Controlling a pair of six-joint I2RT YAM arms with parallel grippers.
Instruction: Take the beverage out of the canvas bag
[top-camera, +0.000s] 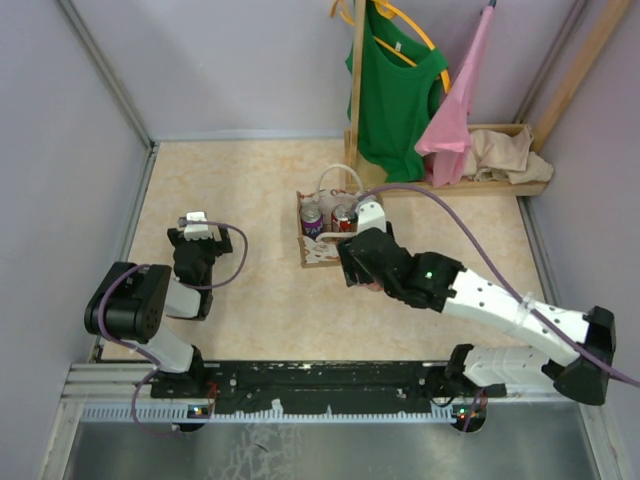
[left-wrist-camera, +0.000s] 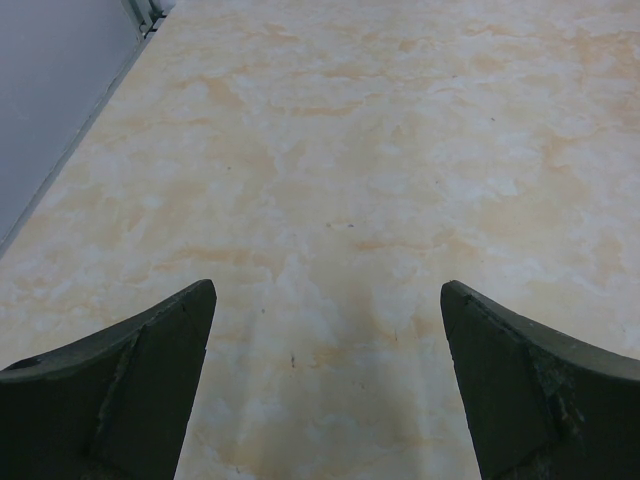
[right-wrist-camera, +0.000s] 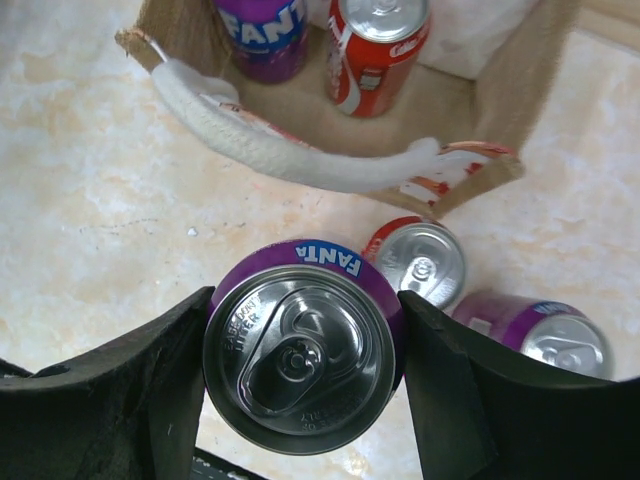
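Note:
I need to lower my right gripper next to the bare table beside the red can, by the bag's near side, and release the Fanta can, since the table is clear there.
The canvas bag (right-wrist-camera: 505, 95), cream with a red print and white loop handles (right-wrist-camera: 300, 165), stands open on the table in the right wrist view. Inside it a purple Fanta can (right-wrist-camera: 265, 35) and a red cola can (right-wrist-camera: 375, 50) stand upright. My right gripper (right-wrist-camera: 305, 300) is shut on a purple Fanta beverage can (right-wrist-camera: 300, 350), held upright outside the bag's near side. Beside it on the table stand a red can (right-wrist-camera: 420, 262) and a purple can (right-wrist-camera: 545, 335). From above, the right gripper (top-camera: 360, 262) hovers just in front of the bag (top-camera: 318, 255). My left gripper (left-wrist-camera: 328, 290) is open over bare table.
A wooden rack (top-camera: 357, 90) at the back right carries a green shirt (top-camera: 395, 85) and a pink cloth (top-camera: 455, 110). A beige cloth (top-camera: 505, 155) lies in its base tray. Grey walls close the table on the left, back and right. The left gripper (top-camera: 195, 225) sits at the left.

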